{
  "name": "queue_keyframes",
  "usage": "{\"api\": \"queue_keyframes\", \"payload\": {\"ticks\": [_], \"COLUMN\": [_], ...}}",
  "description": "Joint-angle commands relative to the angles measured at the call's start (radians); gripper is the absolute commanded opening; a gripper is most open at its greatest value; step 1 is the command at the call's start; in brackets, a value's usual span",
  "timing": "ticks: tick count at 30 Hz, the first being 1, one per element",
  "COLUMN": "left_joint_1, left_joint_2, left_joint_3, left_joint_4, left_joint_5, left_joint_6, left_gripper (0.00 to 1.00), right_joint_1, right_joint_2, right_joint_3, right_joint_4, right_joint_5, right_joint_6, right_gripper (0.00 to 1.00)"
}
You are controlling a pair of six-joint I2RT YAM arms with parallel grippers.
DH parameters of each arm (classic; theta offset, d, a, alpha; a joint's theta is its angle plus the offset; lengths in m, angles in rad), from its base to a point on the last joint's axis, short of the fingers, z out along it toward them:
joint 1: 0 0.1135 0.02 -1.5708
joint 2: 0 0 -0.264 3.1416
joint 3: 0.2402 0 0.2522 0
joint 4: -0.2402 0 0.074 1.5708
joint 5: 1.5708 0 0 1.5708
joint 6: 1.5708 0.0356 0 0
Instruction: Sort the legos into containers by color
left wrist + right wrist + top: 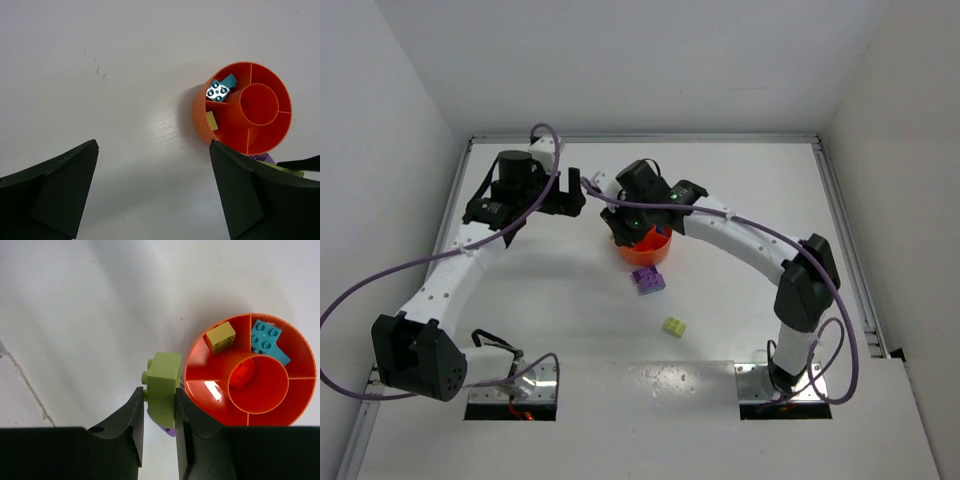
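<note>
Next, my right gripper moves right in the wrist view, goes down and releases the lego, as the bowl's section with the same-colored brick (203, 361) lies below and that way.
My right gripper (160, 399) is shut on a yellow-green lego (163, 382) and holds it just left of the orange bowl (199, 360), above the table. In the bowl's compartments lie a yellow-green brick (220, 336) and teal bricks (266, 338); an orange brick (242, 375) sits in the centre well. A purple lego (648, 280) and another yellow-green lego (674, 326) rest on the table in front of the bowl (655, 250). My left gripper (154, 192) hangs open over bare table to the left of the bowl (202, 120), nothing between its fingers.
White walls and a metal rail (840, 215) bound the table at the back and sides. Purple cables (400, 270) loop off both arms. The right arm (750, 240) reaches across above the bowl's right side.
</note>
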Motion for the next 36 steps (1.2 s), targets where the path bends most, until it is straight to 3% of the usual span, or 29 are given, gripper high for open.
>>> {"api": "queue_keyframes", "payload": {"ticks": [1,8,23,31,36], "left_joint_1": [0.031,0.031,0.031,0.031,0.031], "left_joint_2": [-0.017,0.003,0.003,0.003,0.003], "left_joint_3": [0.043,0.054,0.031,0.041,0.041], "left_joint_4": [0.019,0.019,0.038,0.01,0.01], "left_joint_5": [-0.062,-0.163,-0.183,-0.211,-0.162], "left_joint_6": [-0.036,-0.077,-0.108,-0.061,-0.06], "left_gripper": [1.0,1.0,1.0,1.0,1.0], "right_joint_1": [-0.003,-0.012,-0.021,-0.03,-0.03], "right_joint_2": [0.062,0.107,0.208,0.227,0.153], "right_joint_3": [0.048,0.081,0.173,0.198,0.149], "right_joint_4": [-0.02,0.006,-0.001,-0.01,0.0], "right_joint_5": [0.089,0.19,0.244,0.287,0.287], "right_joint_6": [0.074,0.132,0.181,0.2,0.19], "right_gripper": [0.1,0.1,0.07,0.25,0.53]}}
